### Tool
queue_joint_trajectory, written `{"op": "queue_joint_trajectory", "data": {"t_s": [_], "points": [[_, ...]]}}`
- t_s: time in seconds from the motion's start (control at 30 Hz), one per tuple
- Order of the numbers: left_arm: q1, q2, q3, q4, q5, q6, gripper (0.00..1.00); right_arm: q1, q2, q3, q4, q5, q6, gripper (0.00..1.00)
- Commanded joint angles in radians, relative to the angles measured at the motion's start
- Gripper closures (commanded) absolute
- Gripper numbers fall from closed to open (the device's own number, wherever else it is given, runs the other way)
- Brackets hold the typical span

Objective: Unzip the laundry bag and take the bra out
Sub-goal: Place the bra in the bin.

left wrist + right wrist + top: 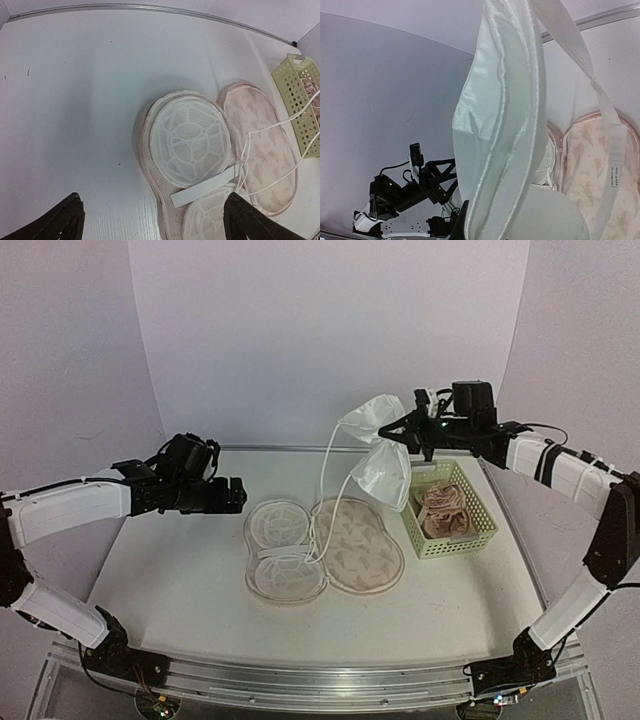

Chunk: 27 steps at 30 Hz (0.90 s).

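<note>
I should move my right gripper to the right in the top view and down over the pinkish garment (444,510) and let go of the bra (380,472) there, because the basket is open.
The laundry bag (360,548) lies unzipped and spread flat mid-table, its printed beige half on the right and its lining half with white mesh domes (284,550) on the left. My right gripper (405,432) is shut on the white bra (380,472), holding it in the air above the bag's far right. Thin straps (322,502) trail down to the bag. In the right wrist view the bra (505,125) fills the middle of the frame and hides most of the fingers (460,226). My left gripper (236,495) hovers open and unladen left of the bag (260,145).
A pale-green plastic basket (478,540) with a pinkish garment inside stands right of the bag, under the right arm; its corner shows in the left wrist view as the basket (292,87). A metal rail runs along the table's far edge (280,448).
</note>
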Motion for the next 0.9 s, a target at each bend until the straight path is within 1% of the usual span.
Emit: {"op": "queue_joint_trajectory", "data": {"t_s": [0.0,0.27,0.4,0.57,0.73,0.87], "points": [[0.005,-0.030,0.037,0.012,-0.023,0.015,0.03,-0.053,-0.104,0.071,-0.026,-0.003,-0.030,1.00],[0.005,-0.012,0.040,0.013,-0.021,0.018,0.03,-0.142,-0.195,0.204,-0.099,0.008,-0.044,1.00],[0.005,-0.005,0.042,0.013,-0.021,0.022,0.03,-0.179,-0.216,0.291,-0.161,0.051,-0.086,1.00],[0.005,-0.007,0.043,0.013,-0.019,0.028,0.03,-0.199,-0.234,0.386,-0.284,0.195,-0.200,1.00],[0.005,-0.011,0.041,0.013,-0.021,0.034,0.03,-0.210,-0.252,0.400,-0.341,0.315,-0.286,1.00],[0.006,-0.008,0.044,0.013,-0.017,0.037,0.03,-0.216,-0.269,0.371,-0.369,0.404,-0.339,1.00]]}}
